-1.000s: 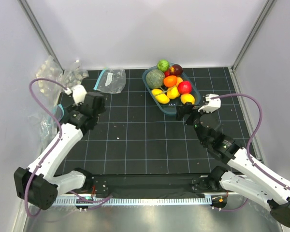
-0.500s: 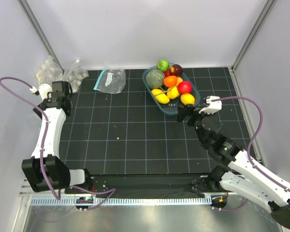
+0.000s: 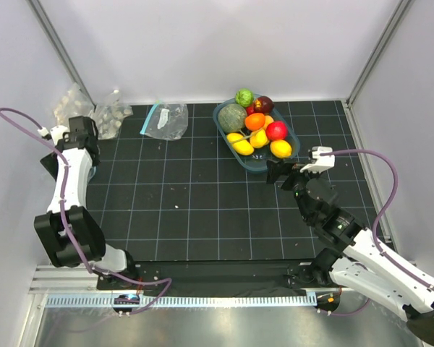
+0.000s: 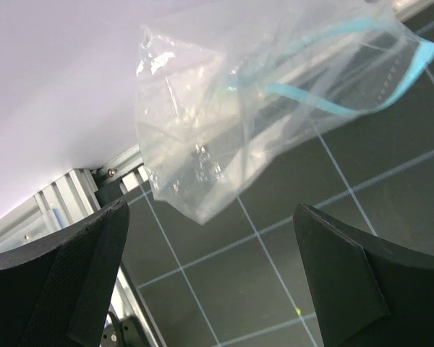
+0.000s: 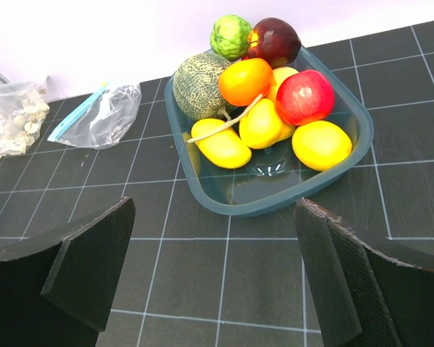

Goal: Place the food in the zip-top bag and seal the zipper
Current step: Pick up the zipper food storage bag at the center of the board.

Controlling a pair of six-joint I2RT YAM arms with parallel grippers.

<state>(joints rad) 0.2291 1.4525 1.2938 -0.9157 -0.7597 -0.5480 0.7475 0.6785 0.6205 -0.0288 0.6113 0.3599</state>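
Note:
I will next bring my left gripper down to the clear bag by the bar, onto the bag's fold (image 4: pixel 207 194) beside the bag's loose corner.
The food (image 3: pixel 254 129) is piled in a teal bin (image 3: pixel 293 148): a dull-green melon (image 5: pixel 199 87), an orange ball (image 5: pixel 244 81), a red ball (image 5: pixel 304 97), lemons (image 5: pixel 220 144) and a green ball (image 5: pixel 230 36). A zip-top bag (image 3: pixel 165 119) with a teal zipper (image 3: pixel 151 116) lies flat at the back; it also shows in the right wrist view (image 5: pixel 101 116). Another clear bag with a teal strip (image 4: pixel 275 108) lies by the left wall, just beyond my open, empty left gripper (image 4: pixel 213 289), which is at the table's left edge (image 3: pixel 82 130). My right gripper (image 5: pixel 217 289) is open and empty, in front of the bin (image 3: pixel 282 172).
Clear packs of white lumps (image 3: pixel 72 101) (image 3: pixel 112 112) sit in the back left corner; one shows in the right wrist view (image 5: pixel 11 116). White walls close the left, back and right. An aluminium rail (image 4: pixel 72 195) runs along the left edge.
My left arm has swung from the table's left middle out to the left wall. My right gripper has drifted slightly nearer and to the right. Both stay open.

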